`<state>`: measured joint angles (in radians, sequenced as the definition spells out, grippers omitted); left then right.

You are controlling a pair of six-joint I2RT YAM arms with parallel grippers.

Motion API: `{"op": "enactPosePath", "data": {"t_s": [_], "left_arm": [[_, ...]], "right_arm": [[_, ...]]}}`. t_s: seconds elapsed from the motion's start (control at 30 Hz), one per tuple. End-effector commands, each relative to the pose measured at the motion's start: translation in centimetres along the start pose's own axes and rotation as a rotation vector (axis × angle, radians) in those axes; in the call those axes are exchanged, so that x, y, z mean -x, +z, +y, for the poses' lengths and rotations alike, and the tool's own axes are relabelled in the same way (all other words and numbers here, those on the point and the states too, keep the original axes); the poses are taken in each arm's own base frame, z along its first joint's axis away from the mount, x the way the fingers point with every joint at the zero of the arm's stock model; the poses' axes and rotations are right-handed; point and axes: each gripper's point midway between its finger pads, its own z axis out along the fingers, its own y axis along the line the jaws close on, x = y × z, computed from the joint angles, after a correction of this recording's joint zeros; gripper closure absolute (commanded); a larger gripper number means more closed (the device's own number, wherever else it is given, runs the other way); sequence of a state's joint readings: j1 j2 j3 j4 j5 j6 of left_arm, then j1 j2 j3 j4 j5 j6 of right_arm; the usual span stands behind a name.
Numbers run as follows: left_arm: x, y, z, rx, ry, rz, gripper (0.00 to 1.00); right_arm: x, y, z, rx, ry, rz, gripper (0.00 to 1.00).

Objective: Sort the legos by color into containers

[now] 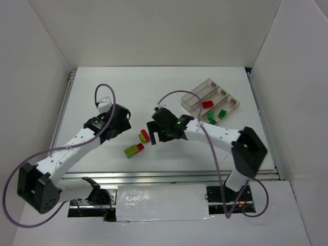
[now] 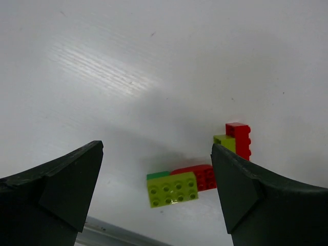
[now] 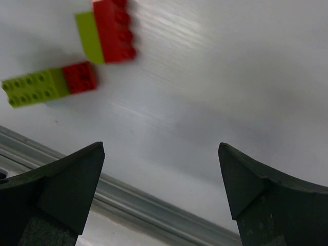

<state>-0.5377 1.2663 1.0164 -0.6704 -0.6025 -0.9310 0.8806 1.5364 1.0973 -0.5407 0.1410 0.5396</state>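
The red and yellow-green cluster lies left in the top view, outside my open fingers, so my right gripper will next go down around it.
Two loose lego clusters lie on the white table between my grippers. One is red with yellow-green (image 1: 144, 135), the other yellow-green, red and green (image 1: 134, 149). In the left wrist view the yellow-green brick (image 2: 172, 188) lies between and beyond my open fingers, with the red and yellow-green cluster (image 2: 239, 139) to its right. My left gripper (image 1: 124, 121) is open and empty. My right gripper (image 1: 153, 132) is open and empty, just right of the clusters (image 3: 114, 31) (image 3: 33, 88). The containers (image 1: 196, 94) stand at the back right. One holds a red brick (image 1: 207, 104), another holds green bricks (image 1: 222, 113).
A metal rail (image 3: 154, 205) runs along the table's near edge, close below the right gripper. White walls enclose the table on the left, back and right. Purple cables loop off both arms.
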Motion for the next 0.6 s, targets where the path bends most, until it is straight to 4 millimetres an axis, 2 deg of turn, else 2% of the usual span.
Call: {"op": "enactPosePath", "data": {"t_s": [0.0, 0.03, 0.07, 0.17, 0.2, 0.23, 0.27, 0.37, 0.57], "left_arm": [[0.5, -2.8, 3.3, 0.008, -0.116, -0.021, 0.00], [0.6, -3.3, 4.1, 0.012, -0.123, -0.029, 0.00], [0.9, -3.6, 4.9, 0.022, -0.125, -0.039, 0.00], [1.8, -5.2, 7.3, 0.041, -0.116, -0.078, 0.00], [2.1, -5.8, 7.8, 0.036, -0.119, -0.091, 0.00], [2.2, -6.2, 8.3, 0.043, -0.103, -0.092, 0.00], [2.3, -6.5, 8.7, 0.045, -0.101, -0.097, 0.00], [2.4, -7.0, 9.1, 0.024, -0.103, -0.119, 0.00], [2.1, -6.7, 8.1, -0.030, -0.090, -0.106, 0.01]], "right_arm": [[4.8, 2.3, 5.9, 0.077, -0.096, -0.080, 0.01], [3.6, 5.3, 5.7, 0.020, -0.130, -0.016, 0.01], [5.9, 5.3, 7.5, 0.018, -0.140, -0.066, 0.01], [6.5, 8.1, 8.9, -0.007, -0.174, -0.027, 0.02], [6.1, 8.6, 9.0, -0.013, -0.182, -0.001, 0.02], [5.5, 10.0, 8.6, -0.035, -0.186, 0.027, 0.02], [6.2, 10.2, 9.1, -0.034, -0.184, 0.016, 0.02], [5.8, 11.4, 8.6, -0.076, -0.194, 0.036, 0.05], [4.4, 11.9, 7.3, -0.116, -0.187, 0.055, 0.14]]}}
